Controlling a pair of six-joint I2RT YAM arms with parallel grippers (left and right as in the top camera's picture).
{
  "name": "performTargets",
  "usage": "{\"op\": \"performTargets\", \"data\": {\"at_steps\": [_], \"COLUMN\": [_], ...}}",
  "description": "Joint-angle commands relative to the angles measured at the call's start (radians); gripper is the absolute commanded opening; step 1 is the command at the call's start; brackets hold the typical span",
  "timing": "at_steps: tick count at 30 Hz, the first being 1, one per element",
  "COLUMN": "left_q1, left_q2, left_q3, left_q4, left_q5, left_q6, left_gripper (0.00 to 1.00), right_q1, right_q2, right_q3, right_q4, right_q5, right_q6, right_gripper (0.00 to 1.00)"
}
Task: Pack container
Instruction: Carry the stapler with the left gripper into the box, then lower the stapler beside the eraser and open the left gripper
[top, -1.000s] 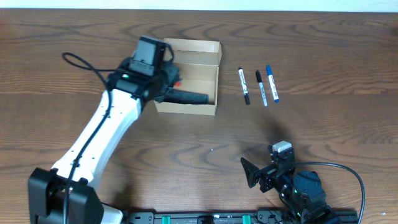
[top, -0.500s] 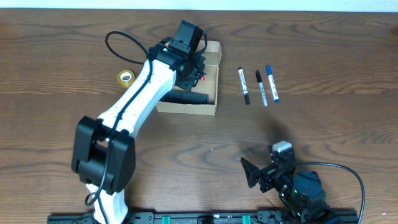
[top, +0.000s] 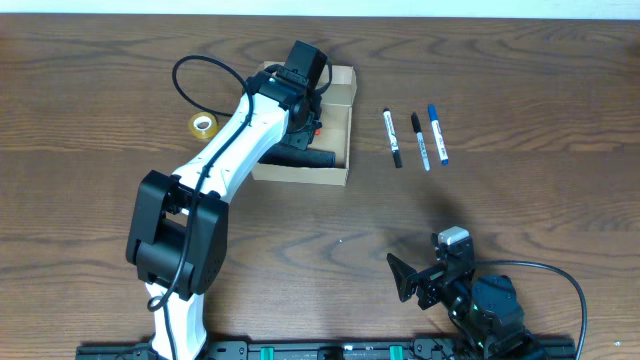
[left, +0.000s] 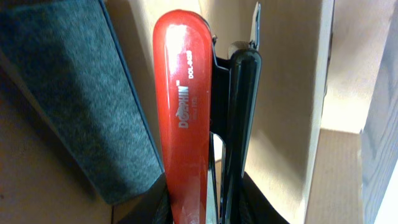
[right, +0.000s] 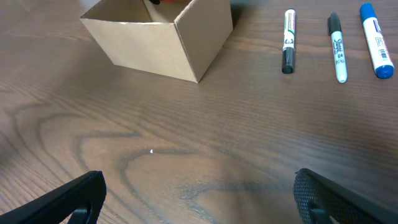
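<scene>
The stapler in the robot's left gripper needs to come down next onto the bare bottom of the box, between the felt eraser (left: 81, 93) and the box's cardboard side, and then be released.
The container (top: 300, 174) is an open tan cardboard box at the table's upper middle; it also shows in the right wrist view (right: 155, 34). My left gripper (top: 308, 112) reaches down into it, shut on a red and black stapler (left: 183, 112), whose red edge shows from overhead (top: 316, 126). The stapler hangs beside a dark grey felt eraser (left: 81, 93) that lies in the box (top: 305, 158), close to a cardboard wall (left: 292, 93). My right gripper (top: 415, 280) is open and empty near the front edge, with its fingers spread wide (right: 199, 193).
Three markers lie in a row right of the box: black-capped (top: 393, 138), black (top: 421, 140) and blue (top: 438, 133). They also show in the right wrist view (right: 288, 40), (right: 337, 46), (right: 376, 40). A yellow tape roll (top: 203, 124) lies left of the box.
My left arm has swung so that its wrist sits over the left part of the box, then shifted slightly down into it. The tape roll has come into view. The right arm has not moved.
</scene>
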Motion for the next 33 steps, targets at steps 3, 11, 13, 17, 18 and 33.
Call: {"op": "performTargets", "data": {"at_steps": [3,11,13,17,18,33], "left_q1": [0.006,0.006,0.006,0.005,0.005,0.005], "left_q2": [0.008,0.018,0.029,0.055,0.062,0.071], "left_q3": [0.033,0.033,0.033,0.033,0.033,0.033], "left_q4": [-0.005,-0.006,-0.013,-0.016,-0.016,-0.011], "left_q5": [-0.073,-0.092,-0.09,-0.085,-0.082,-0.101], "left_q6": [-0.027,-0.053,-0.053,-0.053,-0.053,-0.053], "left_gripper": [0.06,0.06,0.06,0.06,0.06,0.33], "right_q1": [0.01,0.01,0.01,0.01,0.01,0.01], "right_q2": [-0.007,-0.007,-0.007,-0.007,-0.007,-0.007], "right_q3": [-0.003,-0.003,-0.003,-0.003,-0.003,-0.003], "right_q4": [0.0,0.0,0.0,0.0,0.0,0.0], "right_q5": [0.002,0.002,0.002,0.002,0.002,0.002], "right_q6": [-0.013,-0.013,-0.013,-0.013,-0.013,-0.013], "right_gripper": [0.99,0.99,0.99,0.99,0.99,0.99]}}
